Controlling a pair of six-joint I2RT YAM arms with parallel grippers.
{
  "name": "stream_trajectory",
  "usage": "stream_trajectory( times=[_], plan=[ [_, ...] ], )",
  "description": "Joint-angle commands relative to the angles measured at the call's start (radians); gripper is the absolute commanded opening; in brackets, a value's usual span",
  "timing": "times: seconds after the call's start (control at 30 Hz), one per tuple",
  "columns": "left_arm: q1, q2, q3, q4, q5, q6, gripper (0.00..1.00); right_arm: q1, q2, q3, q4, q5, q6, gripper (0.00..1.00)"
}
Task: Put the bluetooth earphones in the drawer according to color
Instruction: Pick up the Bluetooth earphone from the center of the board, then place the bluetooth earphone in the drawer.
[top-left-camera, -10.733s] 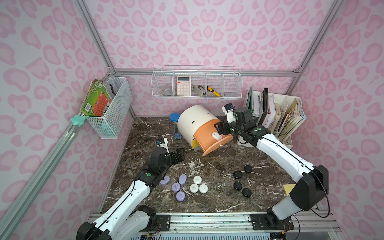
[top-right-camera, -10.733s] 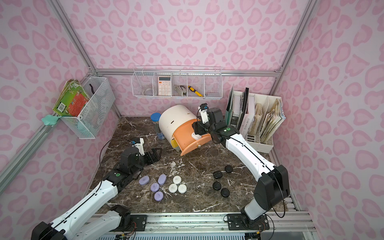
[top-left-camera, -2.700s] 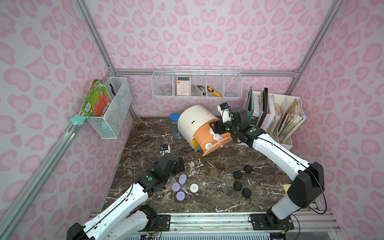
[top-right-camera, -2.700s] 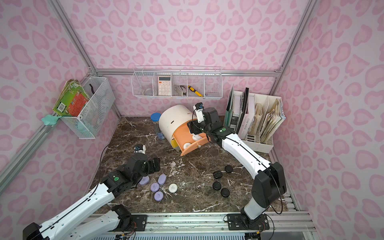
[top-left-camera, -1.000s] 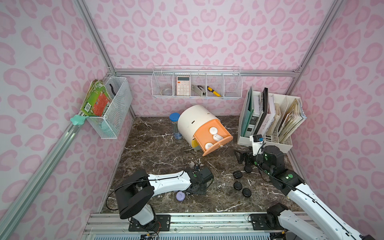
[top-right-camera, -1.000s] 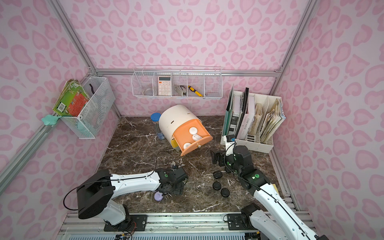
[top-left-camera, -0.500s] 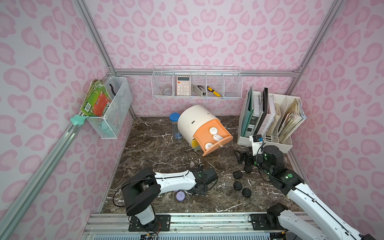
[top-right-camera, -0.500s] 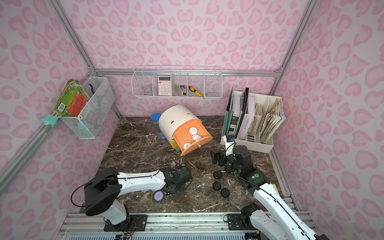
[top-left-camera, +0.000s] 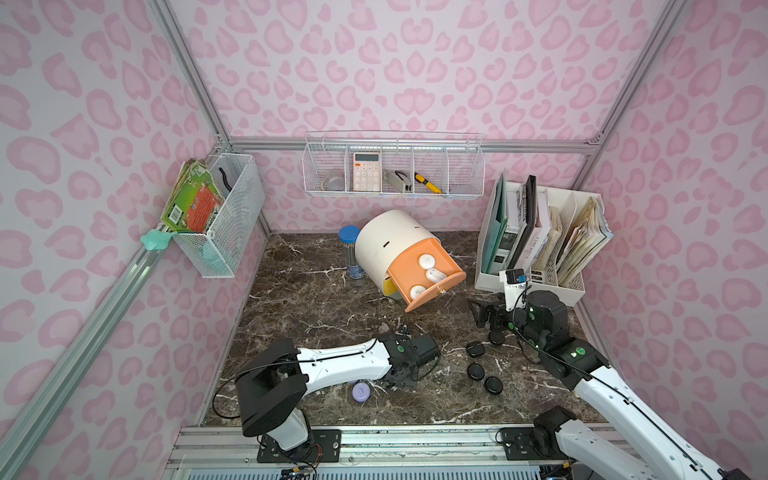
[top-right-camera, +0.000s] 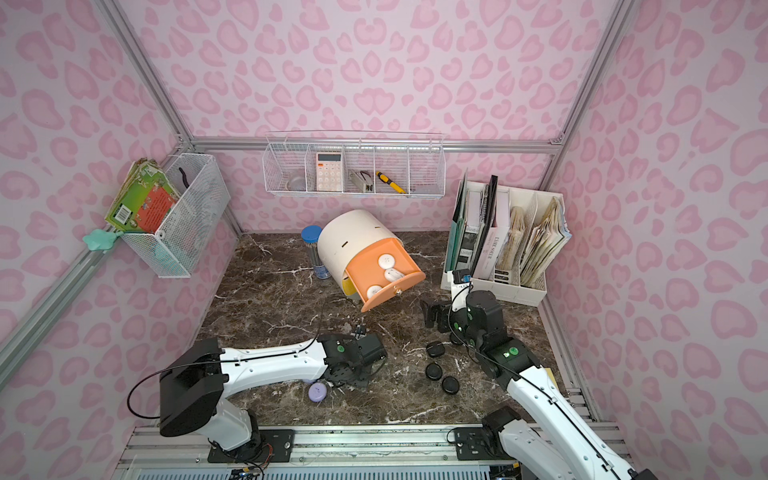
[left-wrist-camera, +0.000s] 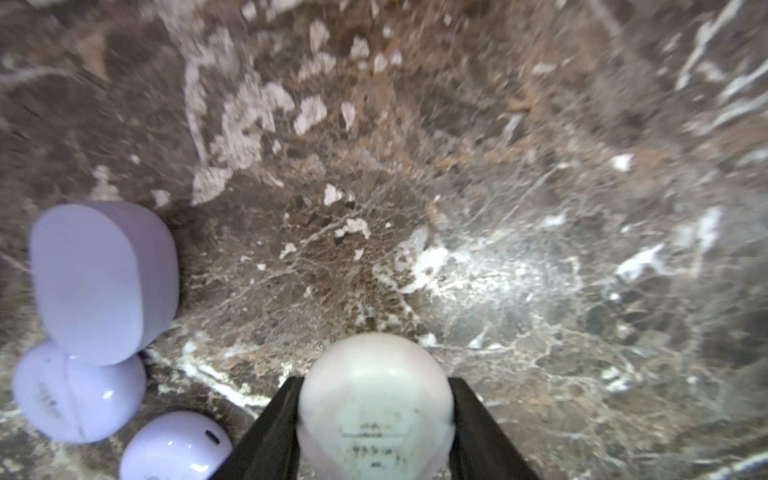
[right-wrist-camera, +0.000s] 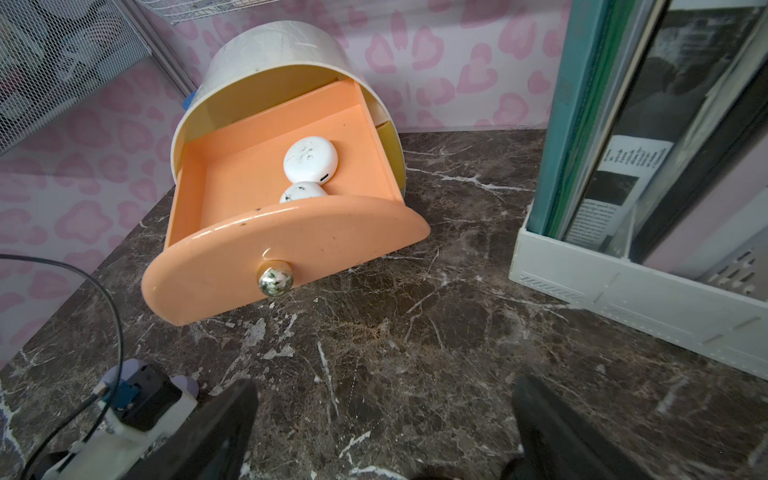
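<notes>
The drawer holding white cases lies outward of my left gripper, so I should raise my gripper outward over the drawer's bare bottom and release the white earphone case.
In the left wrist view my left gripper (left-wrist-camera: 374, 388) is shut on a white earphone case (left-wrist-camera: 374, 407) just above the marble. Three lilac cases (left-wrist-camera: 104, 278) lie close beside it. In both top views the left wrist hides that grip, and one lilac case (top-left-camera: 360, 392) shows by the arm. The white cabinet (top-left-camera: 386, 241) has its peach drawer (top-left-camera: 455, 277) pulled out, with three white cases (top-left-camera: 427, 262) inside. Several black cases (top-left-camera: 475, 370) lie at the right. My right gripper (top-left-camera: 482, 316) hangs open and empty beyond them, facing the drawer (right-wrist-camera: 291, 232).
A white file rack (top-left-camera: 536, 286) with books stands at the back right, close to my right arm. A blue-lidded jar (top-left-camera: 350, 253) stands left of the cabinet. A wire shelf (top-left-camera: 392, 191) hangs on the back wall and a wire basket (top-left-camera: 224, 232) on the left wall.
My left gripper has closed on the white case and its wrist has moved well right and down. The right arm has moved back from the drawer and opened its jaws wide.
</notes>
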Motion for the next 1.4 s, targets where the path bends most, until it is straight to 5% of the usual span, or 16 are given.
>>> stream_trajectory(
  times=[0.0,0.37,0.63,1.37],
  plan=[
    [0.002,-0.032,0.060,-0.105,-0.086,0.049,0.52,0.002,-0.001,-0.001,0.027,-0.003,0.001,0.98],
    [0.096,-0.172,0.261,-0.193,-0.135,0.210,0.51,-0.005,-0.001,-0.049,0.045,-0.018,0.030,0.98],
    [0.139,-0.208,0.362,-0.071,-0.194,0.369,0.50,-0.010,-0.004,-0.070,0.059,-0.033,0.039,0.98],
    [0.310,0.210,0.797,-0.097,-0.186,0.535,0.48,-0.018,0.000,-0.123,0.110,-0.098,0.061,0.98]
  ],
)
